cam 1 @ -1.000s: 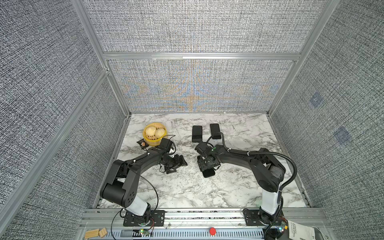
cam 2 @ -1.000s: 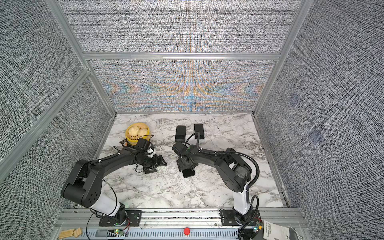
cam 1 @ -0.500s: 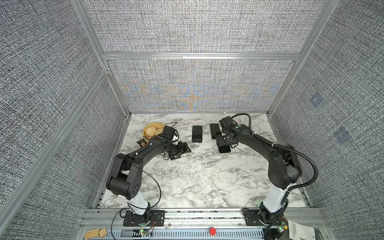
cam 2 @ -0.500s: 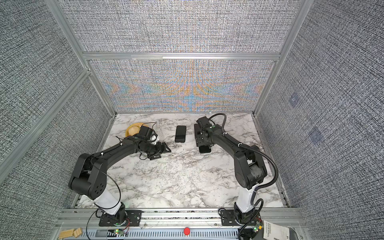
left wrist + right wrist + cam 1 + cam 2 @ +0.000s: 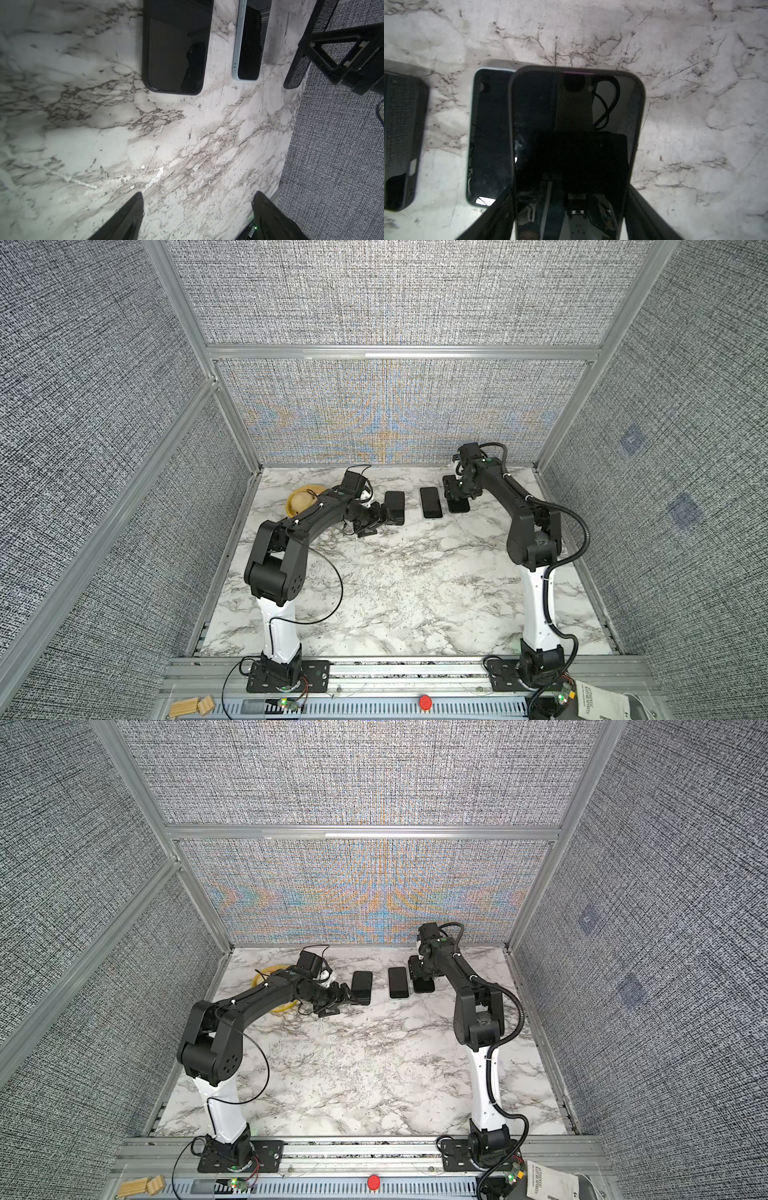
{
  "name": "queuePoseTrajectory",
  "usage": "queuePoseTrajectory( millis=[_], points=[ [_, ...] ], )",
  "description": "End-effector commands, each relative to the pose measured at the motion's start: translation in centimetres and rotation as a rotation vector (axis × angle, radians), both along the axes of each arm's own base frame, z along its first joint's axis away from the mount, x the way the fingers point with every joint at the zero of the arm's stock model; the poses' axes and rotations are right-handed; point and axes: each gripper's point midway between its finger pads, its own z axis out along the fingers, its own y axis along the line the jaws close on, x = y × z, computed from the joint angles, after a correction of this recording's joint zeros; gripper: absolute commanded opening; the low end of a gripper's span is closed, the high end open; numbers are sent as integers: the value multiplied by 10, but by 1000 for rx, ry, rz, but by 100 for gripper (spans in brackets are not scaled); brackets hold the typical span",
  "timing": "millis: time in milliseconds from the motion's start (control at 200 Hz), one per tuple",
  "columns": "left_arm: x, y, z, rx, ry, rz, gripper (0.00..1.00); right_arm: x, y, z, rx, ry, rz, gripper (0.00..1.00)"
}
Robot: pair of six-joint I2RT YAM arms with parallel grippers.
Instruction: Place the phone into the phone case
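Note:
The phone is still raised off the table, and the bare marble (image 5: 460,515) beside the second slab is below it, so my right gripper should next lower the phone onto that marble and let go of it.
My right gripper (image 5: 457,493) (image 5: 571,191) is shut on the phone (image 5: 571,124) (image 5: 459,506), a dark glossy slab with a thin grey frame, one finger on each long edge. It is held at the back right of the marble table. A black phone case (image 5: 395,506) (image 5: 176,45) with a thick rim lies flat further left. Between them lies a second dark slab with a light-blue edge (image 5: 430,502) (image 5: 490,135). Just left of the case's near end, my left gripper (image 5: 376,520) (image 5: 198,194) is open over bare marble with nothing between its fingers.
A yellow bowl (image 5: 301,499) sits at the back left, partly behind the left arm. Grey fabric walls with metal posts close in the table (image 5: 395,593) on three sides. Wooden blocks (image 5: 191,707) and a red button (image 5: 424,701) sit on the front rail.
The right gripper carried the phone from mid-table to the back right, beside the blue-edged slab. The left gripper moved back and right, up to the black case.

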Motion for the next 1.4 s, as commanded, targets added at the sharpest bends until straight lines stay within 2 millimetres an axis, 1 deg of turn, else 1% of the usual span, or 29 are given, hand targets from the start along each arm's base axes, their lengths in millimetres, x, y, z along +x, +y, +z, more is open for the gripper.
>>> queuePoseTrajectory(
  millis=[0, 5, 15, 55, 290, 480, 570, 720, 905, 970, 1055, 1125, 1130, 1140, 1170, 1210, 1315, 1325, 1395],
  points=[
    [0, -1, 2, 1, 22, -5, 83, 0, -4, -7, 9, 41, -2, 63],
    [0, -1, -3, 6, 32, -5, 83, 0, -4, -7, 9, 41, -3, 63],
    [1, -1, -7, 9, 41, -4, 83, 1, -4, -8, 10, 44, -6, 63],
    [2, -1, -10, 13, 49, -4, 83, 2, -5, -12, 15, 53, -15, 63],
    [1, 3, -20, 43, 69, -6, 83, 6, -7, -30, 22, 85, -43, 64],
    [2, 3, -20, 42, 69, -7, 83, 6, -13, -42, 2, 108, -66, 68],
    [2, 5, -22, 46, 72, -5, 83, 5, -14, -43, -5, 113, -69, 71],
    [3, 7, -23, 51, 72, -3, 83, 6, -16, -42, -9, 110, -78, 80],
    [4, 11, -16, 66, 47, -5, 86, 7, -14, -37, -10, 96, -70, 87],
    [4, 13, -12, 70, 35, -2, 87, 6, -15, -35, -13, 92, -69, 89],
    [2, 15, -9, 76, 23, 1, 88, 6, -13, -27, -10, 81, -64, 89],
    [0, 17, -13, 84, 29, 1, 88, 5, -11, -16, -6, 68, -58, 89],
    [0, 17, -7, 79, 16, 2, 88, 5, -11, -15, -6, 67, -59, 89],
    [0, 17, -3, 75, 6, 3, 88, 4, -10, -13, -7, 66, -56, 89],
    [-1, 18, -1, 75, 0, 4, 88, 3, -9, -3, -5, 51, -53, 89],
    [-3, 20, 1, 78, -8, 6, 88, 1, -6, 4, -6, 37, -42, 89],
    [-8, 23, 10, 77, -37, -1, 88, -6, -2, 36, -16, -36, -24, 89],
    [-8, 23, 11, 76, -41, -2, 88, -8, -2, 36, -18, -37, -22, 89],
    [-13, 27, 17, 85, -61, -1, 88, -18, -2, 55, -24, -98, -20, 89]
  ],
)
